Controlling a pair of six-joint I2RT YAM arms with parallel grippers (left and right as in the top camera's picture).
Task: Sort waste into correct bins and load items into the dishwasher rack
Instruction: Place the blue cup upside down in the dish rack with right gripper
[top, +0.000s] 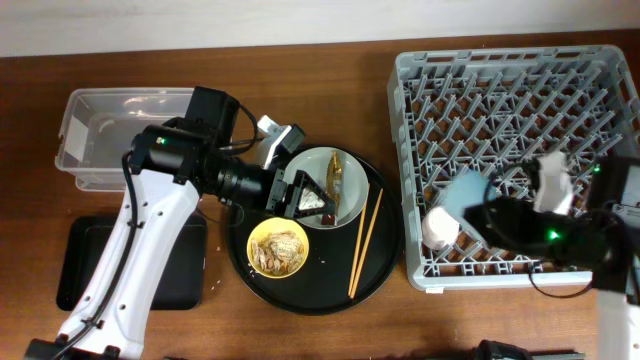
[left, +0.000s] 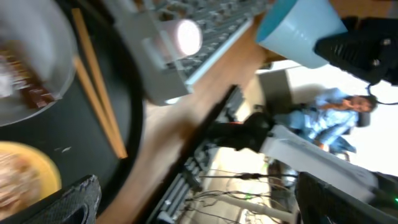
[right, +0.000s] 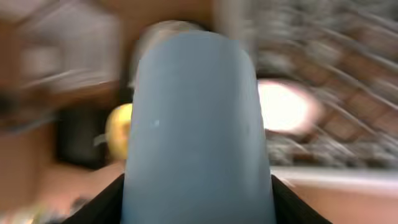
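I should move my right gripper to the right in the overhead view and down, and let go of the light-blue cup on empty rack wires, because the pink cup is in the corner of the rack.
My right gripper is shut on the small light-blue cup and holds it over the front left corner of the grey dishwasher rack. The cup fills the right wrist view. The pink cup stands in the rack below it. My left gripper is open and empty over the pale grey plate, which holds a white tissue and the brown-gold wrapper. The yellow bowl holds brownish food scraps. The chopsticks lie to its right.
The plate, bowl and chopsticks sit on a large round black tray. The clear plastic tub stands at the far left, with the shallow black rectangular tray in front of it, partly under my left arm.
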